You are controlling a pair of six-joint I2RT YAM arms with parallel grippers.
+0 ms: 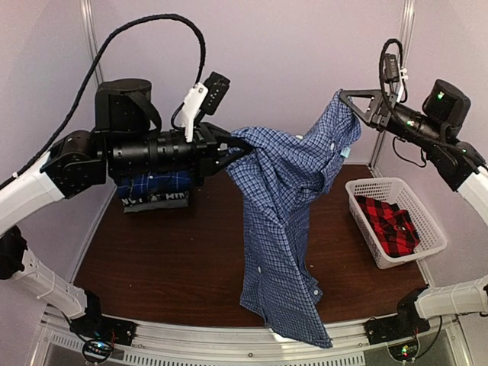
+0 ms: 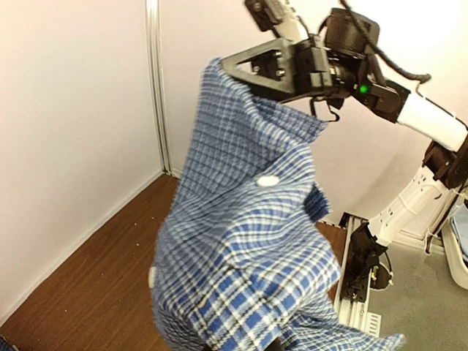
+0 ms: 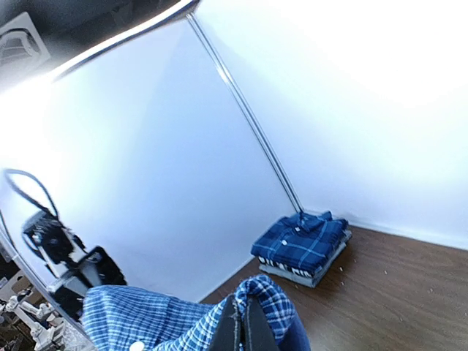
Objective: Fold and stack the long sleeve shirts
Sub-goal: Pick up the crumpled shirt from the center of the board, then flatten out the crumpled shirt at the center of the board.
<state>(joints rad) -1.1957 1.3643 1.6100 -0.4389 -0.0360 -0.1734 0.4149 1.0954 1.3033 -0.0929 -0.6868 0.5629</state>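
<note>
The check shirt (image 1: 286, 221) hangs in midair, so it goes down in my left gripper onto the bare brown tabletop farther outward next and is released there.
The blue-and-white fine check shirt (image 1: 286, 221) hangs in the air between both arms, its tail reaching the table's front edge. My left gripper (image 1: 236, 151) is shut on its left shoulder area; its jaws are hidden under cloth in the left wrist view (image 2: 248, 256). My right gripper (image 1: 347, 103) is shut on the shirt's top right corner, and its fingertips (image 3: 241, 329) pinch the cloth. The darker blue plaid shirt (image 1: 152, 183) lies folded on a stack at the back left (image 3: 301, 243). The red-and-black plaid shirt (image 1: 389, 221) lies in the basket.
A white slatted basket (image 1: 433, 229) stands at the right of the brown table (image 1: 168, 267). The folded stack rests on other folded cloth (image 1: 152, 201) near the back left wall. Metal frame posts (image 3: 248, 117) stand in the corners.
</note>
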